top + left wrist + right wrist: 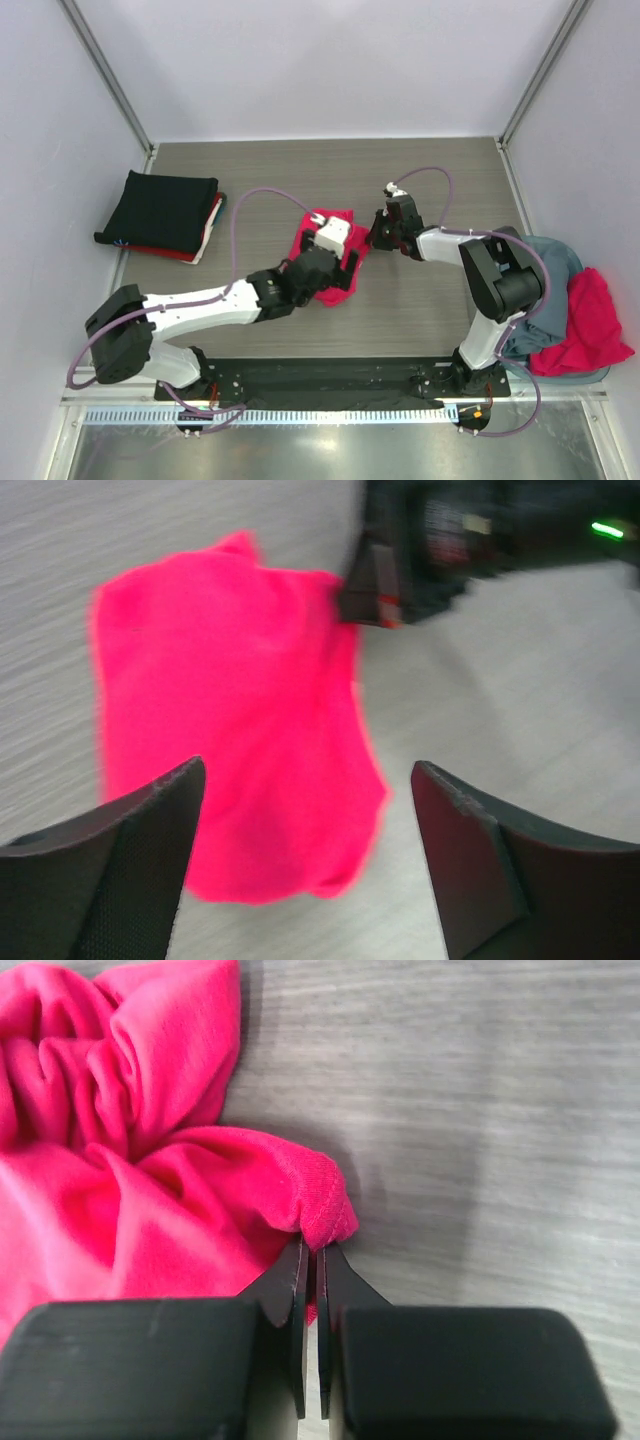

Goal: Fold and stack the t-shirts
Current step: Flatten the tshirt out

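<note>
The right gripper will next lift, swing toward the folded stack and let go of the shirt well above the bare tabletop that lies to its left in the top view, since the shirt is still bunched up and needs to be spread out.
A bright pinkish-red t-shirt (pixel 334 250) lies crumpled in the middle of the table; it also shows in the left wrist view (pixel 230 700) and the right wrist view (pixel 130 1180). My right gripper (pixel 375 236) is shut on its right hemmed edge (pixel 325 1215), jaws pinched together (pixel 311 1255). My left gripper (pixel 305 820) is open and empty, hovering above the middle of the shirt (pixel 325 262). A folded stack, black t-shirt (pixel 160 208) over a dark red one (pixel 165 252), lies at the far left.
A heap of unfolded shirts, grey-blue (pixel 548 270) and pinkish-red (pixel 588 325), sits at the right edge of the table. White walls with metal posts enclose the table. The right arm's wrist (pixel 440 540) shows beyond the shirt in the left wrist view.
</note>
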`<state>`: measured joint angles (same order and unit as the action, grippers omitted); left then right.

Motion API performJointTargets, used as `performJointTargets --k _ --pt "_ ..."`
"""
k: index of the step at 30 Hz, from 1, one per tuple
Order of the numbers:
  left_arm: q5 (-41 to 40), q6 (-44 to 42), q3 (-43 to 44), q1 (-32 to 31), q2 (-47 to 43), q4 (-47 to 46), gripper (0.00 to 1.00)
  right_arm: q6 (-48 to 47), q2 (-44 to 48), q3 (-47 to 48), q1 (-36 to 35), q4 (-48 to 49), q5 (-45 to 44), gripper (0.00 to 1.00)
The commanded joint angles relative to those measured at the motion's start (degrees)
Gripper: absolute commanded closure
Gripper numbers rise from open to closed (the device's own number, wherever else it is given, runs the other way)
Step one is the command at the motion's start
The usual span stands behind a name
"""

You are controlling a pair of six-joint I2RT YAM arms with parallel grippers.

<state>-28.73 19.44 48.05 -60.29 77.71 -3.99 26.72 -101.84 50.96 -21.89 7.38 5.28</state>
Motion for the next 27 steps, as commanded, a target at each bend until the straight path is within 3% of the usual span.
performJointTargets --k 1,5,10,20,23,25,27 --pt "-2.29 -0.99 4.41 -6.4 3.66 2.75 0.2 -0.53 4.28 -3.23 0.44 4.92 0.95 0.99" --pt "-5.45 1.2 8.0 -11.69 9.38 7.4 0.28 0.0 7.27 -4.9 0.62 6.77 2.81 0.99" --pt "-1.07 4.37 9.16 -11.69 14.65 11.02 0.34 1.75 9.2 -7.19 1.58 9.32 5.08 0.99" --pt "-1.68 8.07 15.14 -10.2 25.28 19.89 0.4 3.6 10.43 -8.59 3.17 11.61 10.89 0.99" --pt "-2.64 9.29 16.98 -8.97 27.48 22.52 0.47 3.78 11.14 -9.03 3.69 11.7 10.81 0.99" --pt "-3.34 10.79 17.34 -8.27 28.02 23.5 0.59 3.95 11.58 -9.47 3.96 11.87 10.81 0.99" --pt "-4.83 12.02 17.51 -7.04 28.28 24.9 0.6 4.39 12.02 -9.74 4.31 12.13 11.07 0.99"
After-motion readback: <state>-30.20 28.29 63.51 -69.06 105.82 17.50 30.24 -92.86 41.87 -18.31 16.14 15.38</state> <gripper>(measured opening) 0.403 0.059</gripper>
